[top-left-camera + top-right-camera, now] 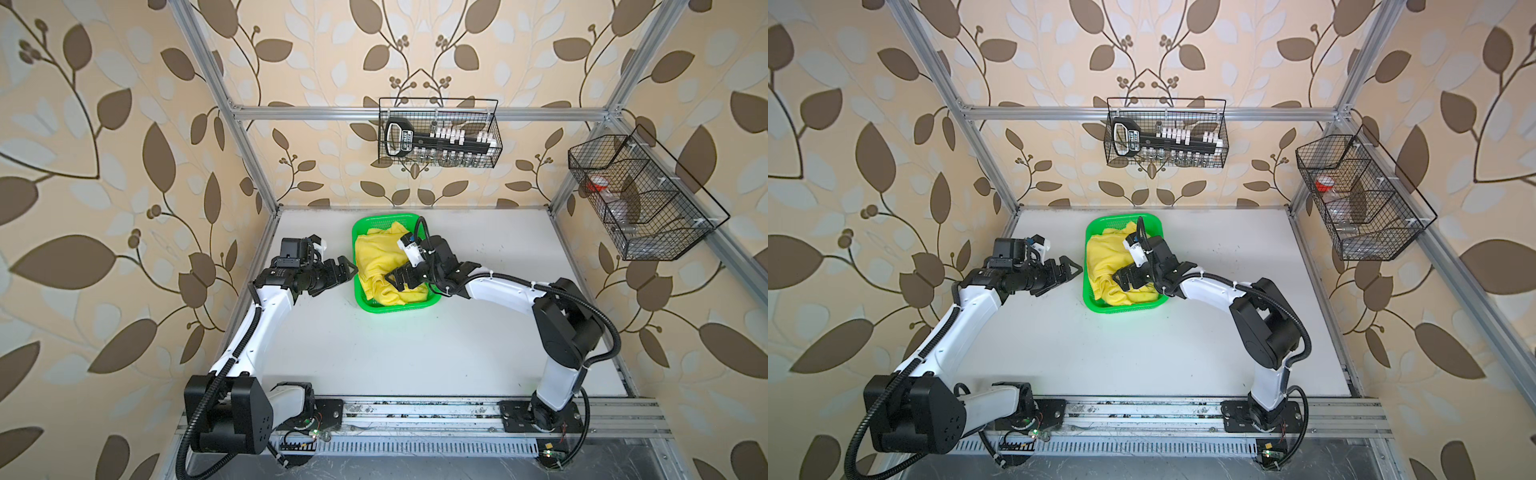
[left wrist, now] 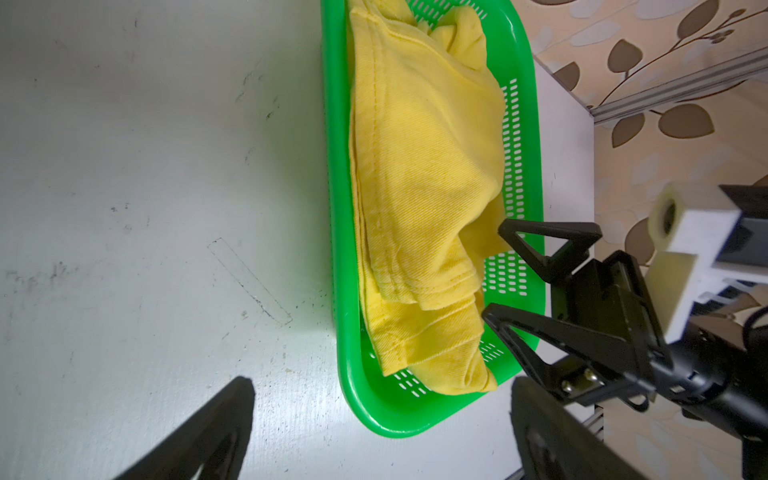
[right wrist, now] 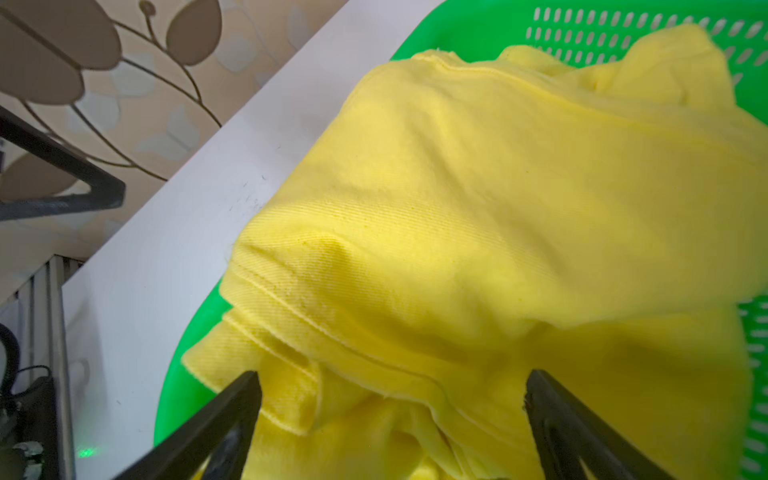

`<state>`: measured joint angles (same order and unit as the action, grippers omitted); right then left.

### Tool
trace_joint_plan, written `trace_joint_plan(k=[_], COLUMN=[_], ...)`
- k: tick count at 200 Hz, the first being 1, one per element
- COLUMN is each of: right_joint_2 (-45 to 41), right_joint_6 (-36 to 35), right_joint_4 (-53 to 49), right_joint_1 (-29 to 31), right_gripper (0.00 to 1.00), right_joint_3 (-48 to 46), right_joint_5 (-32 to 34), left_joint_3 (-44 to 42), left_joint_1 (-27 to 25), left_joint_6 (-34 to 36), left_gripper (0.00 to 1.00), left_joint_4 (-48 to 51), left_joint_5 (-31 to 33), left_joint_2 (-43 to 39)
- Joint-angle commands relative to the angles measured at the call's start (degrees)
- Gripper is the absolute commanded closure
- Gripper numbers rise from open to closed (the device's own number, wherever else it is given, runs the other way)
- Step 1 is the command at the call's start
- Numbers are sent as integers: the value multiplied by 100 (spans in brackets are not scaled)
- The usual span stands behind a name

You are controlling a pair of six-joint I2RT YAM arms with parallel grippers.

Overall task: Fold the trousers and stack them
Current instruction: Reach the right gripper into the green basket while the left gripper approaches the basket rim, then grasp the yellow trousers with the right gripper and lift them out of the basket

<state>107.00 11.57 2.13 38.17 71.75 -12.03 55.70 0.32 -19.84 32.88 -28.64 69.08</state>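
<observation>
The yellow trousers' folds lie between the right gripper's open fingers, so the robot will lower that gripper deeper into the green basket (image 1: 384, 217) and close it on the heap of upper fabric (image 1: 382, 280).
The yellow trousers (image 1: 376, 257) (image 1: 1106, 257) lie bunched in the green basket (image 1: 384, 217) (image 1: 1121, 218) at the back middle of the table. The left wrist view shows their stitched hems and folds (image 2: 419, 174) filling the basket (image 2: 336, 208). My left gripper (image 1: 347, 274) (image 1: 1071, 272) (image 2: 382, 386) is open just outside the basket's left wall, holding nothing. My right gripper (image 1: 395, 280) (image 1: 1119, 280) (image 2: 494, 272) (image 3: 392, 376) reaches into the basket from the right. Its jaws stand open over the trousers' folds (image 3: 478, 199), not closed on them.
The white table (image 1: 374, 353) stretches in front of the basket. One black wire basket (image 1: 438, 133) hangs on the back bar and another (image 1: 640, 195) on the right frame. Aluminium posts stand at the table's back corners. The arms' base rail (image 1: 415, 415) runs along the front.
</observation>
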Motion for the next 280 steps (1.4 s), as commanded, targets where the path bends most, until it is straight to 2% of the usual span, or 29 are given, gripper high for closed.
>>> trace_joint_plan(k=[1, 23, 49, 63, 80, 85, 103, 137, 174, 219, 247, 273, 280], right_joint_2=[441, 848, 1209, 1306, 1322, 1323, 1253, 703, -480, -1989, -2900, -3544, -3676], right_joint_6=[-226, -24, -292, -286, -85, -37, -45, -7, -85, -189, -280, -259, -261], right_joint_4=[-217, -402, -859, -1039, -958, -951, -960, -988, -1114, -1408, -1670, -1858, -1928], right_joint_1=[-18, 22, 194, 235, 231, 233, 229, 86, -138, -465, -667, -966, -1053], right_gripper=[0, 0, 0, 4, 22, 34, 61, 91, 95, 99, 100, 100, 100], right_joint_3=[483, 820, 1040, 1080, 975, 973, 964, 1114, 1051, 757, 727, 744, 753], right_joint_5=[128, 78, 434, 456, 285, 244, 197, 26, 27, -361, -397, -423, -424], left_joint_3=[-72, -95, -89, -94, -98, -104, -117, -104, -24, 217, 534, 846, 921], left_joint_1=[-47, -44, -44, -41, -40, -43, -41, -54, -169, -584, -820, -922, -964], left_joint_6=[-37, -31, -38, -16, -20, -20, -54, -157, -501, -747, -726, -806, -807], left_gripper=[3, 3, 3, 3, 3, 3, 3, 3, 5, 9, 16, 27, 32], left_joint_4=[-66, -71, -72, -56, -52, -54, -75, -176, -401, -467, -216, -149, -150], left_joint_5=[-176, -168, -159, -144, -158, -155, -168, -108, 209, 856, 1412, 1767, 1865], left_joint_2=[35, 78, 106, 113, 154, 160, 200, 285, 422, 856, 1289, 1796, 1884])
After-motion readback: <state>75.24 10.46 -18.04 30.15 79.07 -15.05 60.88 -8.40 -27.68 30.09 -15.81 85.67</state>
